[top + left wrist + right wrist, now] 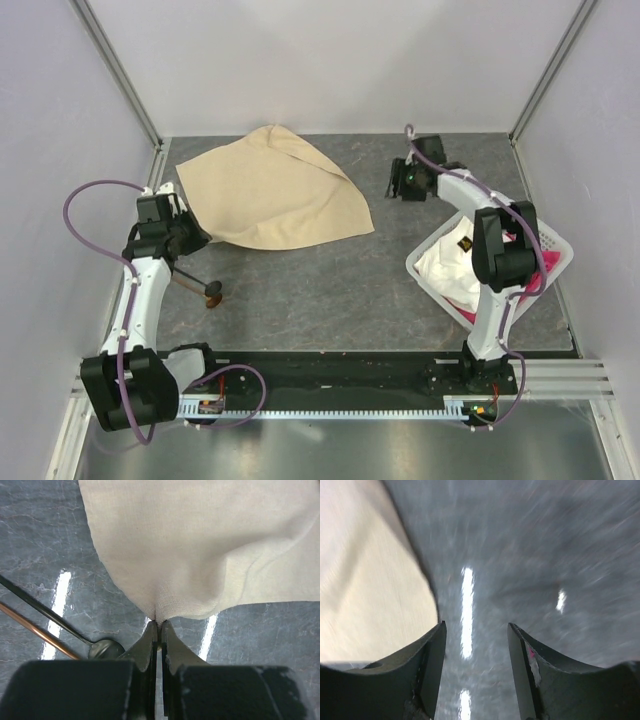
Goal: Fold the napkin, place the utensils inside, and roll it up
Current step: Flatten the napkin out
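Observation:
I should next move my right gripper left in the top view, back onto the napkin's free near corner (370,230), as my left gripper holds the other near corner.
The beige napkin (270,190) lies spread and rumpled on the dark table at the back left. My left gripper (203,238) is shut on its near-left corner; in the left wrist view the cloth (200,545) bunches right at the pinched fingertips (159,625). The utensils (200,283) lie on the table just near of that gripper, a dark spoon (102,647) beside a thin copper handle (35,627). My right gripper (397,188) hangs open over bare table to the right of the napkin's right edge (365,590), with nothing between its fingers (476,630). The right wrist view is blurred.
A white basket (560,250) stands at the right side of the table, next to the right arm, holding a white cloth (448,262) and a pink one. Grey walls and metal frame posts enclose the table on the left, back and right.

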Available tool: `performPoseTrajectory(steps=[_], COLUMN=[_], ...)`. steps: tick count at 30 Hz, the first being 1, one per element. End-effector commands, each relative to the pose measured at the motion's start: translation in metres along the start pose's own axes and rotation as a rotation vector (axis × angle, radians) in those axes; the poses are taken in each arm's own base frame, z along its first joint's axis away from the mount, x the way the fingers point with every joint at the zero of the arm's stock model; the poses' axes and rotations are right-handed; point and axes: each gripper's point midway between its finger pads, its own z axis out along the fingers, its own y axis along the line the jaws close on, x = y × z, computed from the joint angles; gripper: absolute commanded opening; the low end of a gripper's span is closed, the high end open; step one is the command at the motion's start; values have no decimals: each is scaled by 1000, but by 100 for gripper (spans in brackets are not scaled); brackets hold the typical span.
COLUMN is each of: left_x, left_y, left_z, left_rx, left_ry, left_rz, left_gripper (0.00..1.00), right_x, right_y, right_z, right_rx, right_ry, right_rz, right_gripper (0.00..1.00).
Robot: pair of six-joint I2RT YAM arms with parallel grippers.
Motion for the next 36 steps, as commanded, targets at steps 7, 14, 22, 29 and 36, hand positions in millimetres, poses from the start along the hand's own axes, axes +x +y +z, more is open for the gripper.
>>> performPoseTrajectory(steps=[7,14,22,29,36], left_x=[-7,-6,-7,-6,-6], left_y=[-11,-11,-12,-12,-12], left_z=[-4,-4,-4,-4,-5], left_rx=[62,65,67,71,73], left_ry=[-7,-5,-7,-4,-5], left_rz=[46,47,50,49,49], left_gripper=[2,2,2,2,2], right_x=[89,105,108,110,118], right_y=[46,42,45,56,55], right_z=[-13,-3,6,13,22], right_rx=[90,164,157,129,135], right_ry=[139,171,181,182,205], right_rz=[-206,-249,-255,-248,-253], right_gripper=[62,60,57,56,51])
